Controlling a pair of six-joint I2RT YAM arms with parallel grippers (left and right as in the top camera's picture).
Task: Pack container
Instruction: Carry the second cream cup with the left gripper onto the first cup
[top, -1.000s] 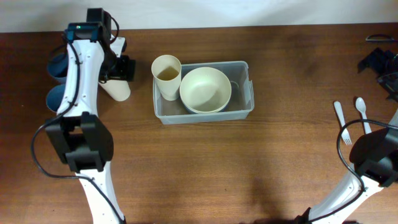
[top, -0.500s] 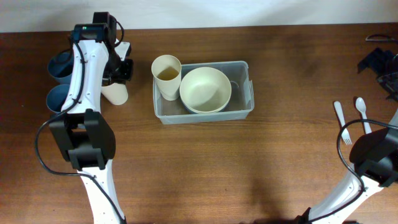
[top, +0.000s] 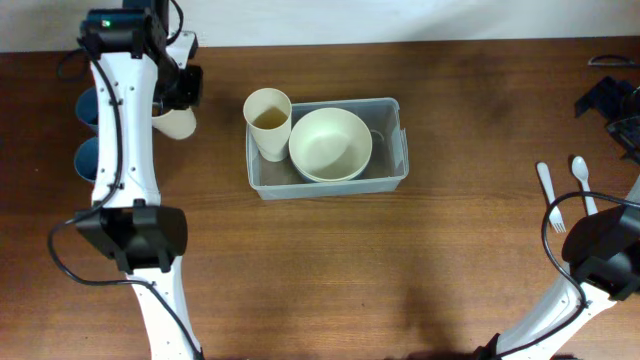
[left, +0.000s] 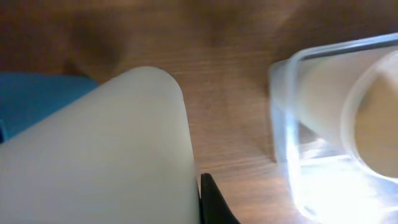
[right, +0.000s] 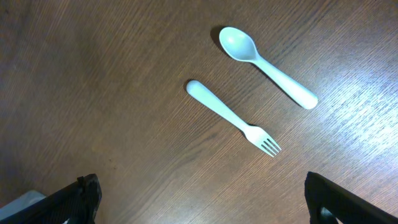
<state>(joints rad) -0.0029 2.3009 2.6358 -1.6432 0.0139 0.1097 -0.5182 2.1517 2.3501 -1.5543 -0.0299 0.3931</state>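
I will next lift my left gripper, carry its cup across into the standing cup's opening (top: 269, 112) (left: 378, 119), which is wide open and empty to its right in the overhead view, and let go.
The container (top: 390, 176), a clear plastic bin, stands at the table's middle. Inside it a cream cup (top: 267, 120) stands at the left end, with a cream bowl (top: 330, 143) beside it. My left gripper (top: 178, 100) is to the left of the bin, shut on a second cream cup (top: 180, 124). In the left wrist view this cup (left: 99, 155) fills the left half, one black finger (left: 211, 202) lies against its side, and the bin's corner (left: 283, 99) shows at the right. My right gripper (right: 202, 202) hangs open over bare wood, just short of a white fork (right: 233, 118) and spoon (right: 267, 65).
Two blue cups (top: 88, 105) (top: 86, 158) stand at the far left behind my left arm. The fork (top: 550, 197) and spoon (top: 583, 181) lie at the right side. Dark equipment (top: 610, 100) sits at the right back edge.
My left gripper has shut on the cream cup outside the bin and lifted it. The right arm has not moved.
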